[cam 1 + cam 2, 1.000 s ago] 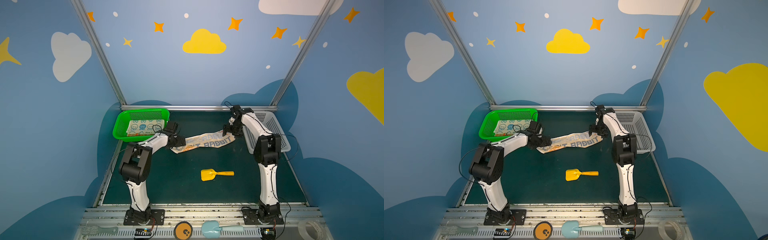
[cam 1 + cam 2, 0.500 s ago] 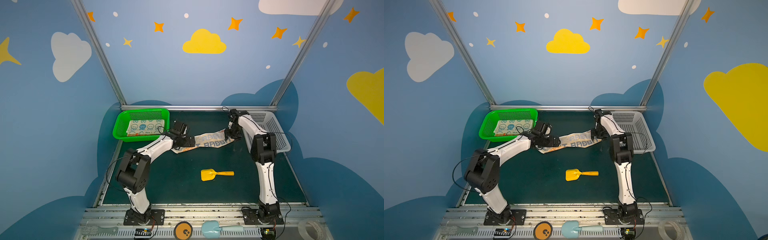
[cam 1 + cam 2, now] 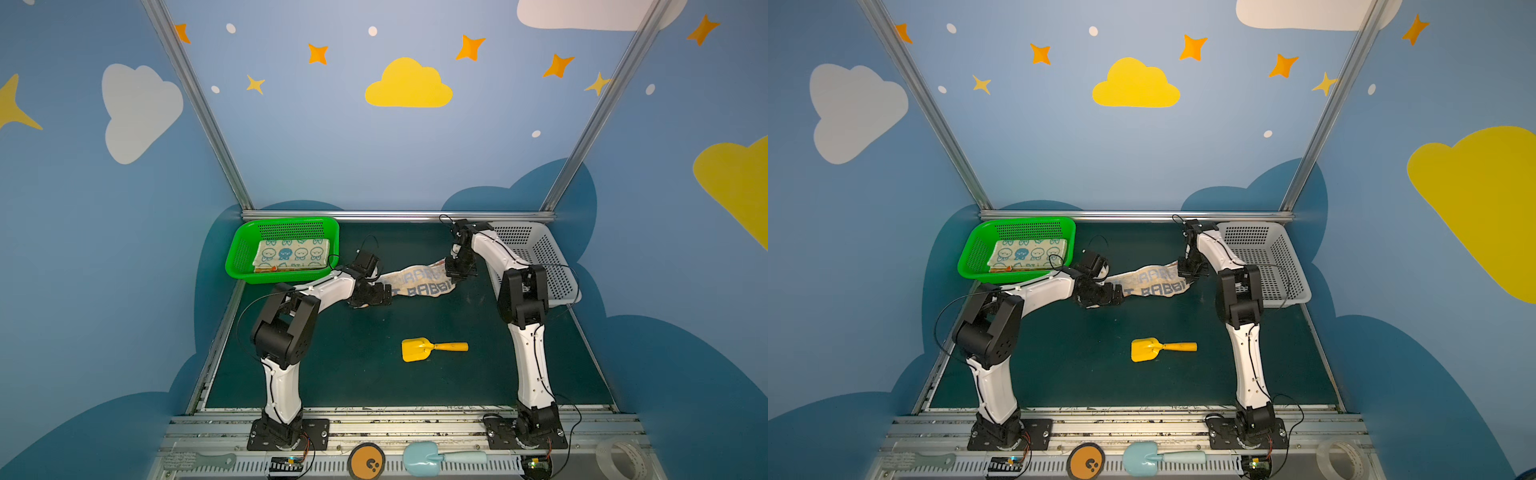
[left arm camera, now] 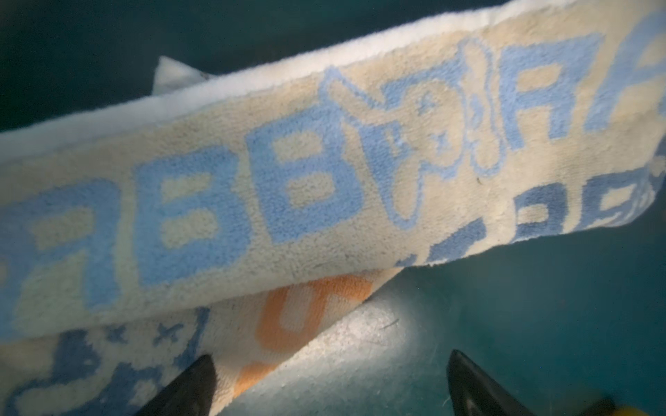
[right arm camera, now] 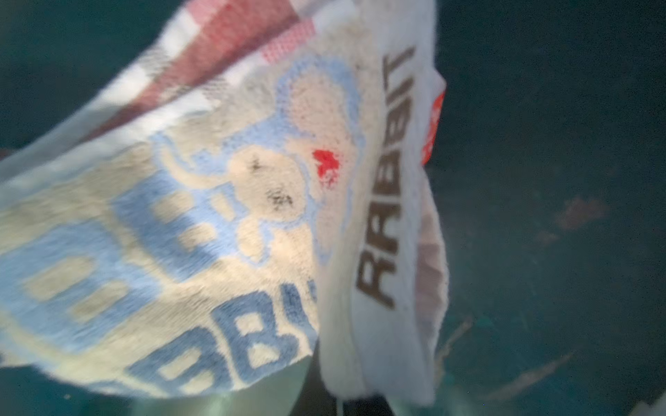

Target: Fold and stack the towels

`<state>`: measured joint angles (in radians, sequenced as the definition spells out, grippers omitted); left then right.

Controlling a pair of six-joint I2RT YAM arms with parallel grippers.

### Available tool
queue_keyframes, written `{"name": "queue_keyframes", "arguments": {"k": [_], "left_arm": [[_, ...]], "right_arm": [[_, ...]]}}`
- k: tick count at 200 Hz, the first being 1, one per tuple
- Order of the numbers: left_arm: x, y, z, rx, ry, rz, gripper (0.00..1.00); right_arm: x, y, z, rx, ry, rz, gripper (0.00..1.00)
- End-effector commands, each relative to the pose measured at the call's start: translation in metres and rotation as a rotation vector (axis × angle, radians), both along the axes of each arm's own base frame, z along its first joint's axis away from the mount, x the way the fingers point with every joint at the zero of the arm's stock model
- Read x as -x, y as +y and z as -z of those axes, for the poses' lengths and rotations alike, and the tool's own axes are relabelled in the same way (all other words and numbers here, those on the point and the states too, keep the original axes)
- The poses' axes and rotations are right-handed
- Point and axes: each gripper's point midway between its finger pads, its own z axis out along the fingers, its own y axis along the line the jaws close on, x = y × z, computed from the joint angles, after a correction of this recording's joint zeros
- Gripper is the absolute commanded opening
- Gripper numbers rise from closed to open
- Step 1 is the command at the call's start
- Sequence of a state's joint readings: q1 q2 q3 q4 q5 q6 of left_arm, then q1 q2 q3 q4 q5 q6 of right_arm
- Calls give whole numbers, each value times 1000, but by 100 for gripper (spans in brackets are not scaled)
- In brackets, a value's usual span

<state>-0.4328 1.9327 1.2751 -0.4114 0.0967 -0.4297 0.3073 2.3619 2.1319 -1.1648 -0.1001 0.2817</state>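
Observation:
I need to lift the held end in my right gripper up and outward next, then lower it toward the bare mat beyond and let go of it, because the towel is bunched up.
The cream towel with block letters (image 3: pixel 419 282) (image 3: pixel 1152 283) lies stretched and bunched on the green mat between both arms. My left gripper (image 3: pixel 380 294) (image 3: pixel 1113 296) is at its left end, open. In the left wrist view one fingertip (image 4: pixel 194 381) is over the towel (image 4: pixel 324 180) corner and the other is over bare mat. My right gripper (image 3: pixel 457 272) (image 3: pixel 1190 270) is shut on the towel's (image 5: pixel 216 216) right end beside its white label (image 5: pixel 389 201). The folded cream-blue face towel (image 3: pixel 291 254) (image 3: pixel 1027 251) lies in the green basket on an orange towel's edge (image 3: pixel 266 269).
The green basket (image 3: pixel 237 266) stands at the back left and a white basket (image 3: pixel 536 257) at the back right, beside the right arm. A yellow toy shovel (image 3: pixel 432 348) lies on the mat nearer the front. Tools and a tape roll lie on the front rail.
My right gripper has shut on the towel's right end. My left gripper, still open, has slid right along the towel's left end.

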Motion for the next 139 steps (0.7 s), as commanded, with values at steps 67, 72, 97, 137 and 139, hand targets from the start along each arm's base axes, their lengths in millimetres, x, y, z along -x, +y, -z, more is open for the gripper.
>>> {"name": "queue_keyframes", "arguments": {"k": [67, 72, 97, 137, 139], "left_arm": [[13, -5, -50, 40, -79, 19, 99], [13, -7, -52, 47, -83, 20, 99], [15, -8, -51, 47, -80, 23, 99], [12, -11, -40, 35, -52, 31, 99], [11, -11, -40, 36, -53, 31, 99]], "right_arm": [[-8, 50, -226, -312, -557, -112, 0], [-12, 50, -229, -316, -579, -106, 0], [-42, 51, -220, -312, -582, -83, 0], [-105, 58, -156, -302, -534, -39, 0], [-108, 57, -153, -299, -536, -34, 0]]}}
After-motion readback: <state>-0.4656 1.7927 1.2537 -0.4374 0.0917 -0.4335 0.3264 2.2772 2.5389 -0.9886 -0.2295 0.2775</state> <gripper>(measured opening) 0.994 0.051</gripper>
